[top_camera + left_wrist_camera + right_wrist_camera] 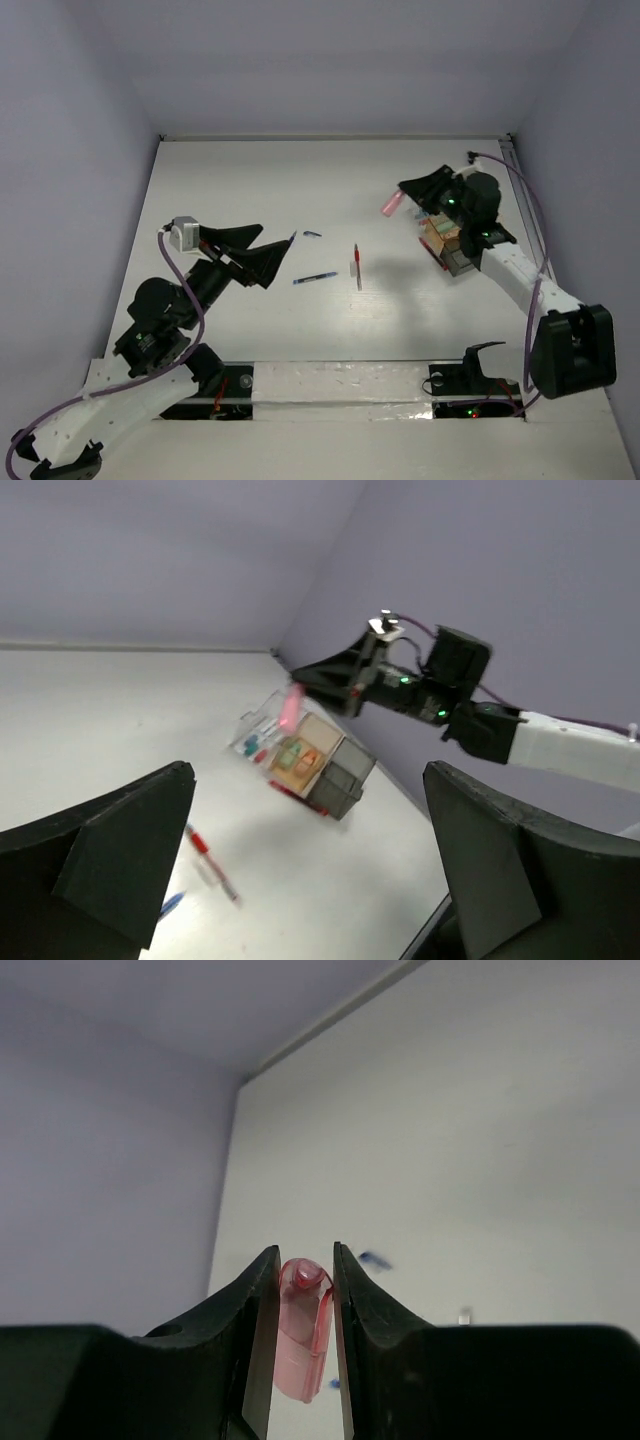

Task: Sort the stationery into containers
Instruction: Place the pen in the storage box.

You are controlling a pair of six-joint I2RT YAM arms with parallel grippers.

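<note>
My right gripper carries the pink piece (303, 1332) to the right in the top view and down into the orange-tan box next, since it already holds green and orange pieces.
My right gripper (405, 196) is shut on the pink translucent piece (303, 1332) and holds it in the air, up and left of the containers (447, 245); the piece also shows in the top view (391, 205) and the left wrist view (291, 707). The containers (305, 763) are joined clear, orange-tan and grey boxes at the right. A red pen (357, 264) and a blue pen (314, 278) lie mid-table, with a small dark blue piece (312, 235) farther back. My left gripper (282, 253) is open and empty, above the table left of the blue pen. No green marker shows.
A red pen (298, 794) lies against the front of the containers. The red pen (210, 861) and blue pen tip (170, 904) lie between my left fingers' view. Walls bound the table at back and right.
</note>
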